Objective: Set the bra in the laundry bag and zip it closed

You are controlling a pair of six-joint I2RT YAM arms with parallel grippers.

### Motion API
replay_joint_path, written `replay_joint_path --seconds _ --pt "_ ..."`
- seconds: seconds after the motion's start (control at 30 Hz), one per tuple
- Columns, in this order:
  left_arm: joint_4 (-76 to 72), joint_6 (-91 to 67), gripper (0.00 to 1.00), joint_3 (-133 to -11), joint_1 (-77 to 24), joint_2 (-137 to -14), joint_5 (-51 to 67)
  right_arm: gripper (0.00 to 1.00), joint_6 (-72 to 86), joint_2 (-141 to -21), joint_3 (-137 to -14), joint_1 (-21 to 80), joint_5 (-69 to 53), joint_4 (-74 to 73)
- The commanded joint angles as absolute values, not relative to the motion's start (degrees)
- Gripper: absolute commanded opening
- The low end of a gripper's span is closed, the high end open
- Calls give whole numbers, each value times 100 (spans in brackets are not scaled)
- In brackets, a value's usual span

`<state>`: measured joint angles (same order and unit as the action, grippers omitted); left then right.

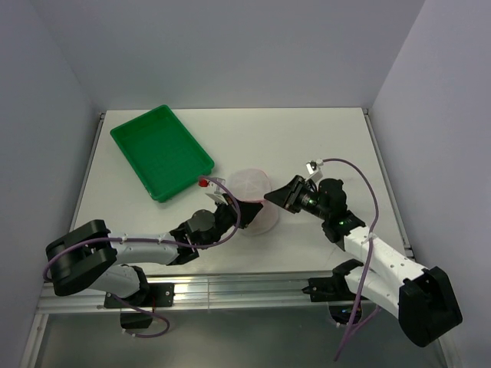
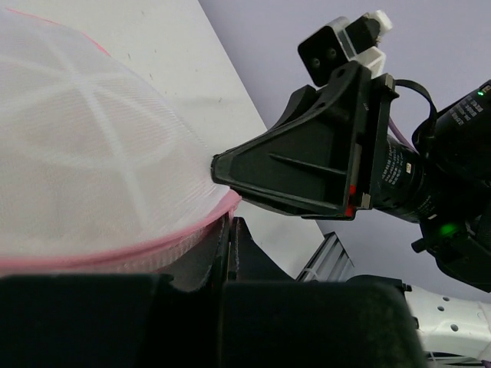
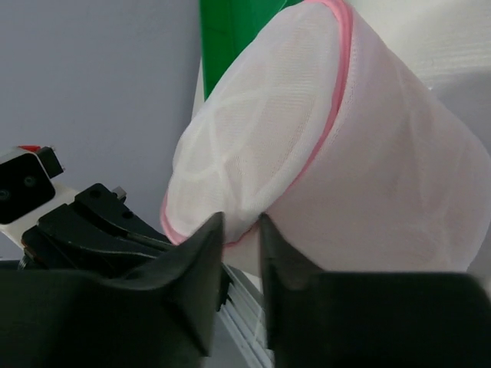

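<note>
I need to move my left gripper to the left in the top view, clear of the bag's pink rim, and release.
The laundry bag, a white mesh drum with pink edging, stands on the table between both arms. My left gripper meets its near-left side. In the left wrist view its jaws are pressed together with the bag's pink rim running into their tips. My right gripper touches the bag's right side. In the right wrist view its fingers stand a narrow gap apart, either side of the pink rim of the bag. The bra does not show as a separate thing; it is hidden.
A green plastic tray lies at the back left of the white table, close behind the bag, its wall showing beyond it. An aluminium rail runs along the near edge. Grey walls close in the table's sides.
</note>
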<state>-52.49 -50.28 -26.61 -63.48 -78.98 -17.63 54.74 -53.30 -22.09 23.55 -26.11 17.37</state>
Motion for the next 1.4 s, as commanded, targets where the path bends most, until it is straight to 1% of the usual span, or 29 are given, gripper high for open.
replay_joint_path --seconds 0.0,0.07,0.1,0.17,0.3,0.37,0.6,0.7,0.83,0.93,0.97,1.0,1.03,1.07,1.1,1.17,1.23,1.33,1.37 --pt "-5581 -5019 0 -2725 -6390 -7858 -1617 26 5608 -5388 -2250 2399 -2549 2224" --pt "-5485 -4992 0 -2690 -6390 -7788 -1661 15 5581 -5467 -2302 2399 -2540 2285" --pt "-5423 -4983 0 -2655 -6390 -7752 -1687 6 5581 -5484 -2320 2399 -2523 2294" --pt "-5221 -4931 0 -2584 -6390 -7595 -1740 0 5432 -5546 -2399 2399 -2461 2189" --pt "-4668 -4755 0 -2391 -6381 -7173 -2055 0 5037 -5686 -2548 2338 -2198 1969" --pt "-4257 -4659 0 -2312 -6381 -6858 -2179 0 4852 -5765 -2602 2129 -2145 1925" --pt "-3123 -4500 0 -1969 -6363 -5890 -2856 0 4369 -6407 -2988 1241 -2733 2241" --pt "-2744 -4491 0 -1846 -6363 -5468 -3137 0 4245 -6758 -3216 1143 -2820 2355" --pt "-2672 -4395 0 -1775 -6363 -5212 -3261 0 4473 -7417 -3532 1160 -3286 2961" --pt "-2864 -4333 0 -1854 -6398 -5343 -3173 0 4509 -7673 -3884 1186 -3340 2691" --pt "-2978 -4333 0 -1889 -6451 -5483 -3155 2 4457 -7673 -3963 1221 -3322 2533" --pt "-3110 -4324 0 -1907 -6460 -5571 -3112 22 4256 -7568 -4086 1274 -3140 2314" --pt "-3416 -4316 0 -1933 -6477 -5668 -3094 40 4132 -7489 -4130 1396 -2990 1824" --pt "-3584 -4324 0 -2003 -6486 -5869 -3059 71 4009 -7366 -4166 1458 -2840 1558" --pt "-3760 -4376 0 -2047 -6486 -5967 -2980 78 3799 -7061 -4157 1529 -2543 1303" --pt "-4382 -4368 0 -2222 -6486 -6327 -2875 80 3709 -6673 -4009 1722 -2208 827" --pt "-4613 -4394 0 -2407 -6486 -6738 -2708 79 3875 -6014 -3579 1845 -2048 756" --pt "-5000 -4386 0 -2750 -6513 -7196 -2470 74 4218 -5345 -3060 2205 -2145 729" --pt "-5062 -4403 0 -2794 -6539 -7285 -2435 67 4323 -5213 -2937 2441 -2118 764"
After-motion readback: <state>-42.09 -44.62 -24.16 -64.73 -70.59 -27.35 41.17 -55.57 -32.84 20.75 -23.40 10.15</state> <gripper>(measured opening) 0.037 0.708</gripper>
